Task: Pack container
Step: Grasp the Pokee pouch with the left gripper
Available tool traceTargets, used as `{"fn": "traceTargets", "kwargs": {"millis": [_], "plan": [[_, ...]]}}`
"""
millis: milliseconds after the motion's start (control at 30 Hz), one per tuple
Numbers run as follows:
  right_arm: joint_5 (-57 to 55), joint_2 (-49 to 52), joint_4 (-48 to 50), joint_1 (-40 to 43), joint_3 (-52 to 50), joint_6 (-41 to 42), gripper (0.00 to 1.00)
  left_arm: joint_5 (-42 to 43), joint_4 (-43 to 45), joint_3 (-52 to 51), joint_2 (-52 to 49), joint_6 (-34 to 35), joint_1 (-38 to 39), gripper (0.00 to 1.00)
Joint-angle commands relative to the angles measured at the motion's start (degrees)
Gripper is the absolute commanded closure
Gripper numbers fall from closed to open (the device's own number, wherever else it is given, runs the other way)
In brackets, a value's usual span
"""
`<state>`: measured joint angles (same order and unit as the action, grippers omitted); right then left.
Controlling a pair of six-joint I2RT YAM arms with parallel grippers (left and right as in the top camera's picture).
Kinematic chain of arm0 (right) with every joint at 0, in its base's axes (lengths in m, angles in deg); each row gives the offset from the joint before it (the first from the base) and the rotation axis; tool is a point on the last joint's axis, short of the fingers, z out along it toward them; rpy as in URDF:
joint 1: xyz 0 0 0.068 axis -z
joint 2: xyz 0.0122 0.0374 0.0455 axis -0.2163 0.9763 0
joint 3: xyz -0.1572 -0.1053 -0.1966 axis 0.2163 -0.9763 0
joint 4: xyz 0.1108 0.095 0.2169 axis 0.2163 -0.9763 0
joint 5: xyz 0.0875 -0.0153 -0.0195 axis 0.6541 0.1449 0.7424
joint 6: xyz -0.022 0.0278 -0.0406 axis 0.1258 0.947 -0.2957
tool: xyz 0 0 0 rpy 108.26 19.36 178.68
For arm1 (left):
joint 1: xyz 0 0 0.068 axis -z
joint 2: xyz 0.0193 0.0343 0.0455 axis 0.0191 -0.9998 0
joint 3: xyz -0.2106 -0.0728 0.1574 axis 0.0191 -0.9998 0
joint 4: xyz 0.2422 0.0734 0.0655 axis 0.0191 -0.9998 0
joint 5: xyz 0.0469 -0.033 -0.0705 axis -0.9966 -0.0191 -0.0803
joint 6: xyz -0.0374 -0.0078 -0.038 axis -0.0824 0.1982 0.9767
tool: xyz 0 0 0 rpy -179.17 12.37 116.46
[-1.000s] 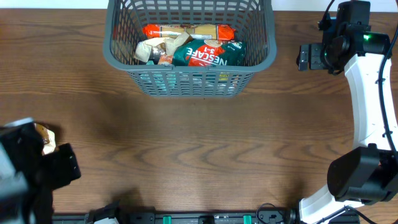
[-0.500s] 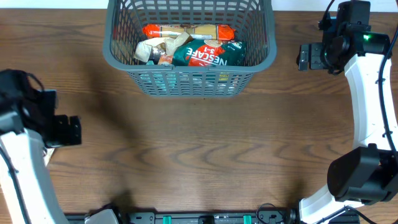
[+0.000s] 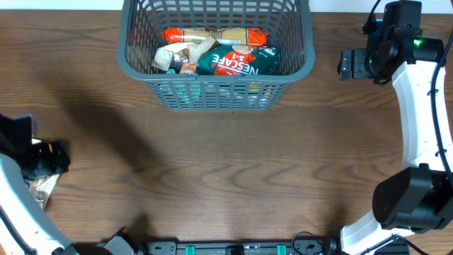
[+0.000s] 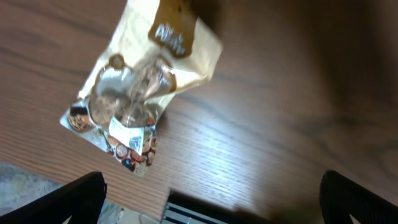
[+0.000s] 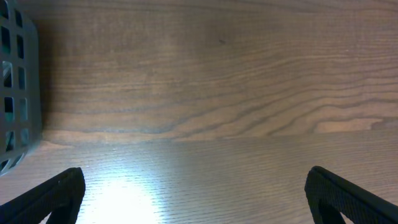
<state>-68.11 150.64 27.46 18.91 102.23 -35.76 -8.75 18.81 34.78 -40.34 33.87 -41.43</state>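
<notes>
I will next move my left gripper to the left in its wrist view. Then I will lower it to the clear window (image 3: pixel 40 187) (image 4: pixel 140 87) of the cream snack packet.
The dark grey slatted container (image 3: pixel 308 60) stands at the back middle of the table. It holds a green Nescafe packet (image 3: pixel 237 62), an orange packet (image 3: pixel 212 35) and a crumpled beige packet (image 3: pixel 177 55). A cream snack packet with a clear window (image 4: pixel 140 87) lies on the table at the left edge, partly under my left arm in the overhead view (image 3: pixel 39 190). My left gripper (image 4: pixel 214 208) is open and empty, above the table near the packet. My right gripper (image 5: pixel 199 199) is open and empty over bare wood, right of the container (image 5: pixel 15 93).
The table's front edge and a black rail (image 4: pixel 205 211) lie close below the left gripper. The right arm (image 3: pixel 417 106) rises along the right side. Brown wood spans the middle (image 3: pixel 226 163).
My left arm has swung about near the left edge and now sits lower and further left than half a second ago. The right arm and the container have not moved.
</notes>
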Motion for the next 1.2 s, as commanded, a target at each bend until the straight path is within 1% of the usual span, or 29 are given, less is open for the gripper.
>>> {"fn": "traceTargets", "kwargs": {"millis": [0,33,133,167,367,500,667,833,1167], "plan": [[0.24,-0.94,0.07,-0.07,0.20,-0.37,0.01,0.50,1.22,-3.96,-0.13,-7.15,-2.78,0.01],[0.24,-0.94,0.07,-0.07,0.20,-0.37,0.01,0.50,1.64,-4.94,-0.13,-9.68,-3.32,0.01],[0.26,-0.94,0.15,-0.07,0.20,-0.37,0.01,0.39,3.13,-7.43,-0.59,-20.70,-5.20,0.01],[0.24,-0.94,0.15,-0.07,0.20,-0.37,0.01,0.17,4.20,-8.07,-1.01,-22.69,-5.95,0.00],[0.24,-0.94,-0.52,-0.07,0.20,-0.39,0.01,0.02,7.76,-8.81,-4.98,-23.63,-9.73,0.00],[0.26,-0.94,-0.70,-0.07,0.20,-0.35,0.01,-0.22,9.75,-8.81,-7.45,-25.14,-9.97,0.00],[0.24,-0.94,-0.72,-0.07,0.20,-0.11,0.01,-2.64,12.07,-8.81,-11.69,-25.75,-10.21,0.00],[0.24,-0.94,-0.74,-0.07,0.20,0.28,0.01,-3.72,17.00,-8.81,-15.58,-25.75,-10.45,0.01],[0.26,-0.94,-0.94,-0.13,0.20,0.94,0.01,-3.89,23.12,-8.81,-23.32,-26.99,-14.53,0.01]]}}
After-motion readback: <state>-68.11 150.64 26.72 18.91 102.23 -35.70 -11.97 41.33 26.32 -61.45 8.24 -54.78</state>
